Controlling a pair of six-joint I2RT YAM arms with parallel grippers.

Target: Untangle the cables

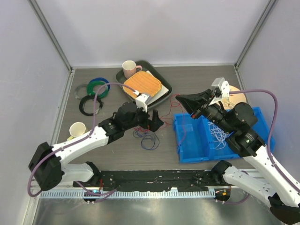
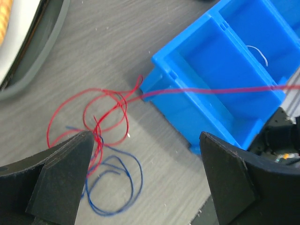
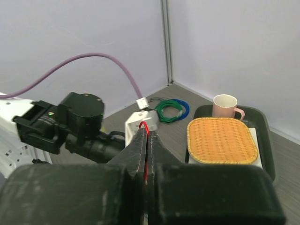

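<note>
The red cable's crossing (image 1: pixel 166 117) (image 2: pixel 123 100) is ahead of my left gripper and to its right in the top view, where the red cable runs clear of the blue cable. My left gripper needs to go outward to it next.
A red cable (image 1: pixel 140 127) and a blue cable (image 1: pixel 150 140) lie tangled on the table, just left of the blue bin (image 1: pixel 187 154). White cables (image 1: pixel 218 135) lie in the bin's right compartment. My left gripper (image 1: pixel 157 123) is open and empty, hovering over the tangle. In the left wrist view its jaws (image 2: pixel 146 138) straddle the red loops (image 2: pixel 101 110) and blue loops (image 2: pixel 126 183). My right gripper (image 1: pixel 180 97) is raised and shut on the red cable (image 3: pixel 146 127). One red strand (image 2: pixel 211 90) runs taut across the bin (image 2: pixel 225 61).
A dark tray (image 1: pixel 164 84) at the back holds a woven orange mat (image 1: pixel 143 84) and a pink cup (image 1: pixel 129 69). Black, green and blue ring coils (image 1: pixel 93 93) lie at the back left. A paper cup (image 1: pixel 78 129) stands at left. A wooden disc (image 1: pixel 236 97) lies behind the bin.
</note>
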